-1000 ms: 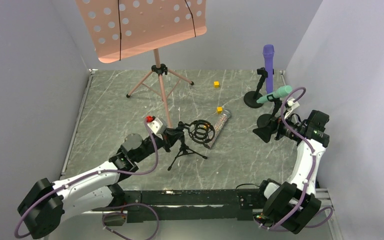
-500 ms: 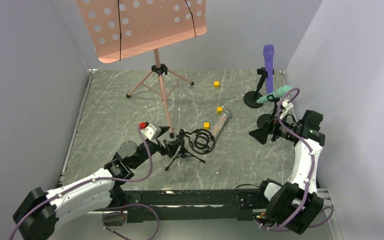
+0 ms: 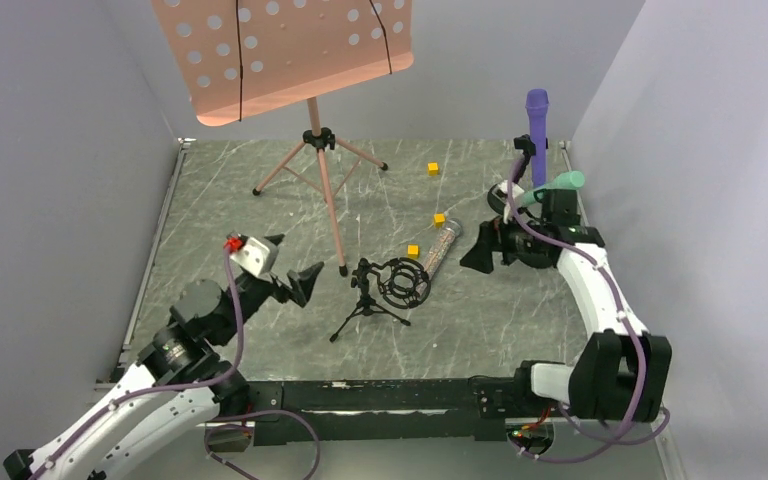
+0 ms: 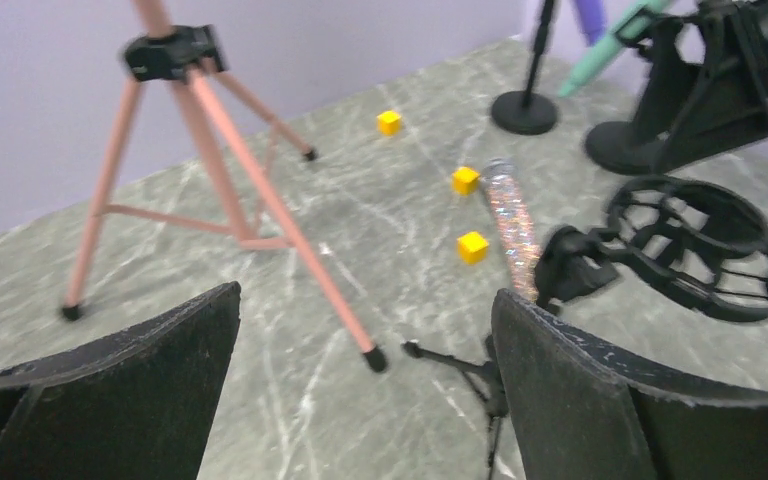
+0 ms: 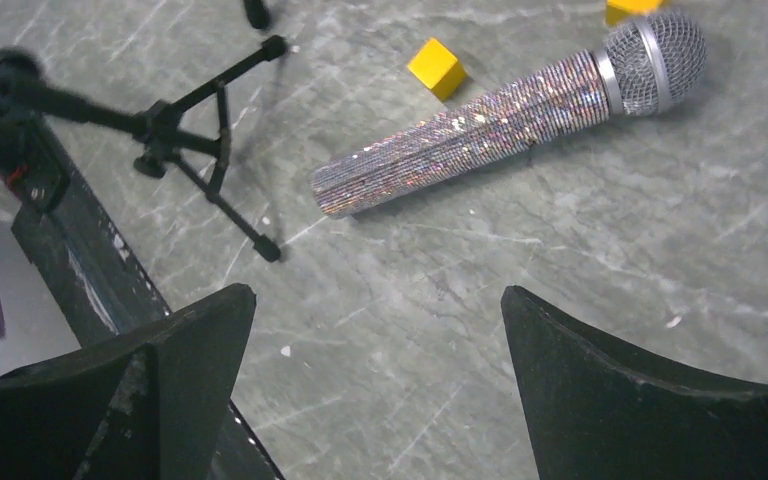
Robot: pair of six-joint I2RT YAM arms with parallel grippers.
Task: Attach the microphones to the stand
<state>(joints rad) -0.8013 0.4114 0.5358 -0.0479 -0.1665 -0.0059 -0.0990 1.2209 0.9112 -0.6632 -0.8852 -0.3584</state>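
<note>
Next, my right gripper moves down and to the left in the top view to the glittery microphone's neck below it, turning to match the neck's slant.
The glittery silver-pink microphone lies flat on the marble floor, its mesh head toward the back. Just left of it stands a small black tripod stand with a ring-shaped shock mount. My right gripper hangs open just right of the glittery microphone, nothing between its fingers. My left gripper is open and empty, left of the tripod stand. The purple microphone stands upright in a stand at the back right. The mint-teal microphone sits tilted in another stand.
A pink music stand rises at the back middle; one of its legs ends in front of my left gripper. Three yellow cubes lie near the glittery microphone. Walls close the sides.
My left gripper opened, let go of the tripod stand and drew back to the left. My right gripper swung left from the teal microphone's stand toward the glittery microphone.
</note>
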